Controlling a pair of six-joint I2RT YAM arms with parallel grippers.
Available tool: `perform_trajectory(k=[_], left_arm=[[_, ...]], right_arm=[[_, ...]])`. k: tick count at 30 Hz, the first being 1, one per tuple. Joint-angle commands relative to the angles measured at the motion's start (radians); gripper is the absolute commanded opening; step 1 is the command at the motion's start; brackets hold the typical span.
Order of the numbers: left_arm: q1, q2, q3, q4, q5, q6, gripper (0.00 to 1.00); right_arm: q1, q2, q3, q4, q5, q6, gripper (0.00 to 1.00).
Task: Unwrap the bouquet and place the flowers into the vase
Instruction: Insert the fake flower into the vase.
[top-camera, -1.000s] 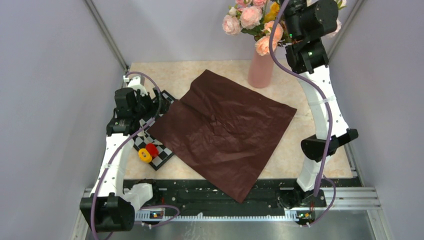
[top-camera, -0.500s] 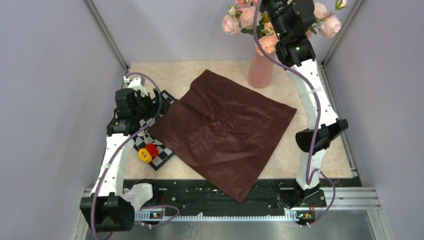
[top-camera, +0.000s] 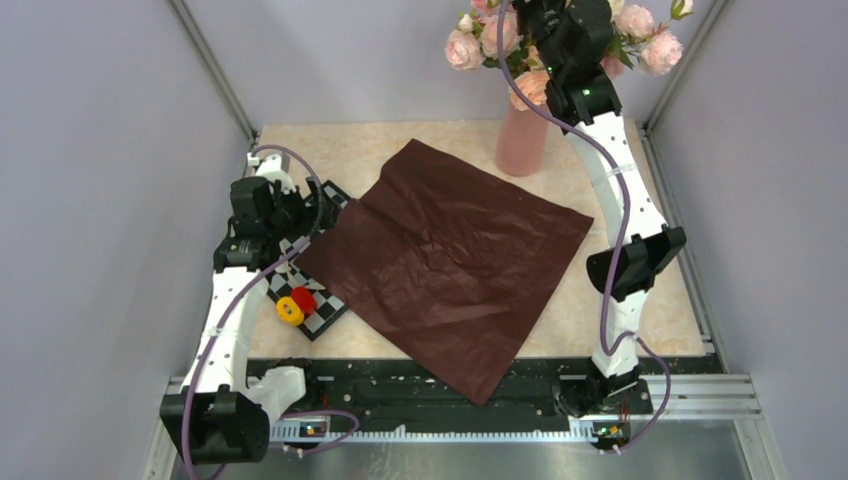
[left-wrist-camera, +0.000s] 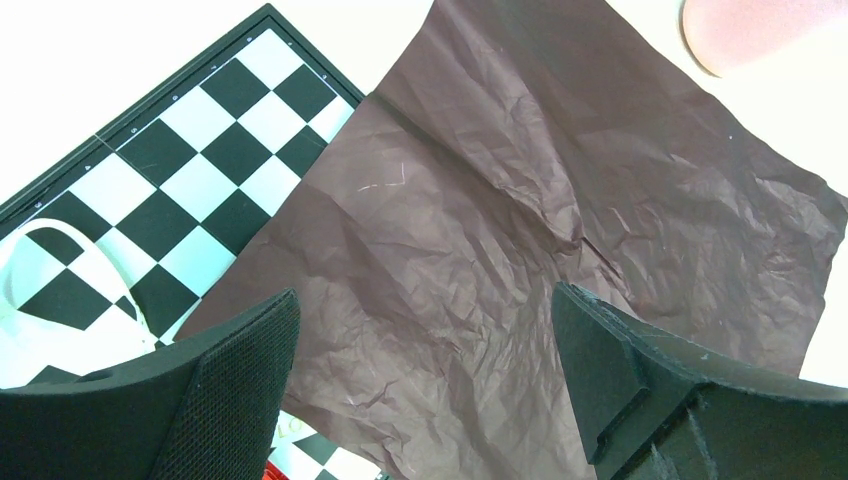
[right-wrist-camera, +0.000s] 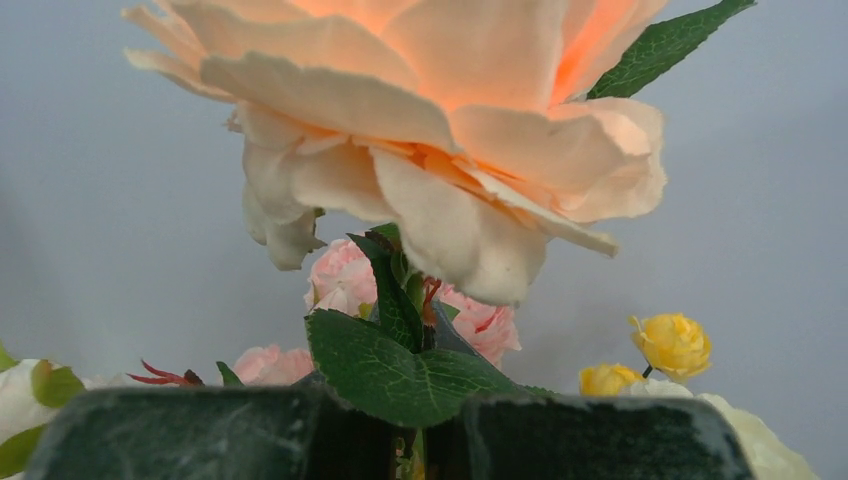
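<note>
My right gripper needs to bring the thin green stem of the peach rose down toward the salmon-pink vase (top-camera: 521, 140) and let it go, because the vase stands below the gripper.
The bouquet's dark red paper (top-camera: 450, 255) lies unfolded and flat across the table, also seen below the left wrist (left-wrist-camera: 560, 230). The salmon-pink vase (top-camera: 521, 140) stands upright at the back, with the flowers (top-camera: 485, 38), pale pink and peach, rising from it. My right gripper (right-wrist-camera: 430, 440) is high up among the blooms, shut on a thin green stem under a big peach rose (right-wrist-camera: 420, 110). My left gripper (left-wrist-camera: 425, 300) hangs open and empty over the paper's left edge.
A black-and-white chessboard (top-camera: 325, 310) lies under the paper's left edge, with a red and a yellow piece (top-camera: 297, 305) on it. A white loop (left-wrist-camera: 60, 290) rests on the board. Grey walls enclose the table on three sides.
My right arm has swung left over the vase, carrying its flower in among the other blooms. The left arm and the paper have not moved.
</note>
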Motion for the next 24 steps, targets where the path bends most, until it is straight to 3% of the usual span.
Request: perform_trajectory(k=[1,24], left_arm=[[0.007,-0.018,-0.001,0.029,-0.002,0.015,0.99],[0.01,-0.02,-0.003,0.029,0.001,0.017,0.99]], right_arm=[[-0.03,-0.008,-0.004,0.025,0.01,0.024,0.0],[-0.06,-0.021,-0.18,0.042,-0.018,0.047,0.0]])
